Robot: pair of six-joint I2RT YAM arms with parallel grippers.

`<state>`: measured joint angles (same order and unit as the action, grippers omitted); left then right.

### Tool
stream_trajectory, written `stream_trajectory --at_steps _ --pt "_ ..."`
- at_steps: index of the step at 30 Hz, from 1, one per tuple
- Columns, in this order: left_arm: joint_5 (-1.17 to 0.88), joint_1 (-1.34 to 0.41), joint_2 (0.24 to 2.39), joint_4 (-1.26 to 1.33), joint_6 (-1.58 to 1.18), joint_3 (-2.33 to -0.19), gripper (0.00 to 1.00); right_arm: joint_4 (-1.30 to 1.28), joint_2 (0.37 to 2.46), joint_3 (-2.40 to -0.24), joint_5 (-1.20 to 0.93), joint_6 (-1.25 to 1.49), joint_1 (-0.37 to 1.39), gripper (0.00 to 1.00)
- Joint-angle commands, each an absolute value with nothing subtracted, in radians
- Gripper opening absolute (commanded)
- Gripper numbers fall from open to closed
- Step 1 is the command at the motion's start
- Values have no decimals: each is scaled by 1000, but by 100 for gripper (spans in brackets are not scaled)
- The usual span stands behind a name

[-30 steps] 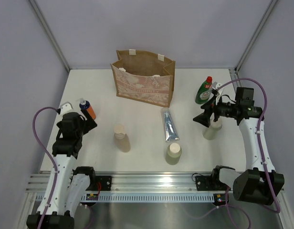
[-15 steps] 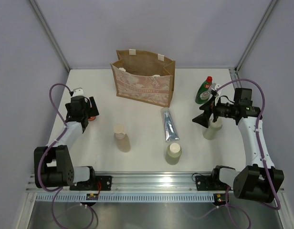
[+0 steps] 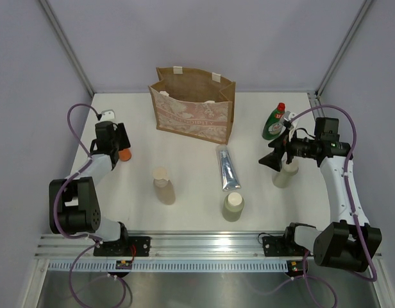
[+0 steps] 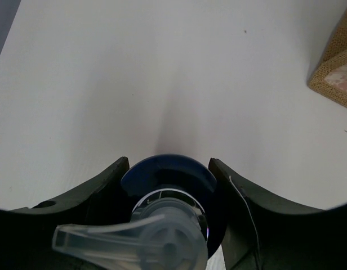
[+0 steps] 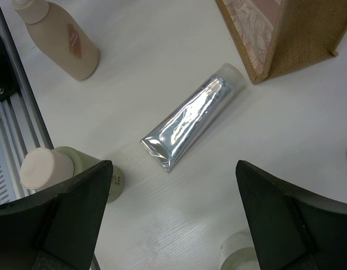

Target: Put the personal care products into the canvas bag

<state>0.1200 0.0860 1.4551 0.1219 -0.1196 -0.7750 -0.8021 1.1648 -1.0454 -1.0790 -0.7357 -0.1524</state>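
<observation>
Next, my left gripper lifts, carries the orange bottle (image 3: 125,154) outward over the canvas bag's opening (image 3: 193,88) and releases it inside, since the bag's sides stand upright.
At the table's left, the small orange bottle (image 3: 125,154) stands with my left gripper (image 3: 114,146) down over it. In the left wrist view the two fingers press the sides of its blue collar (image 4: 168,171) below the clear pump head (image 4: 162,230), so the left gripper (image 4: 169,169) is shut on it. My right gripper (image 3: 274,160) hangs open above the table, next to a beige bottle (image 3: 284,173), nothing between its fingers (image 5: 78,214). The silver-blue tube (image 5: 190,121) lies flat ahead of it. The canvas bag (image 3: 192,106) stands open at the back.
The green red-capped bottle (image 3: 273,123) stands behind the right gripper. Two more beige bottles (image 3: 163,186) (image 3: 233,206) sit near the front middle. The bag's corner (image 4: 337,73) shows to the right of the left gripper. The rail runs along the near edge.
My left arm has reached out toward the back-left and come down over the orange bottle, and its jaws have closed in on the collar. The right arm has hardly moved.
</observation>
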Motion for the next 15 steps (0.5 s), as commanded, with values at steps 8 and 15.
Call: stream_trajectory --at_steps 8,15 --pt "-192 89 1260 2 -313 -919 0 -877 1189 -1144 -1081 -792 -146 100" --pt "-297 87 1114 -38 -690 -1002 0 -890 1200 -1155 -1114 -762 -146 100"
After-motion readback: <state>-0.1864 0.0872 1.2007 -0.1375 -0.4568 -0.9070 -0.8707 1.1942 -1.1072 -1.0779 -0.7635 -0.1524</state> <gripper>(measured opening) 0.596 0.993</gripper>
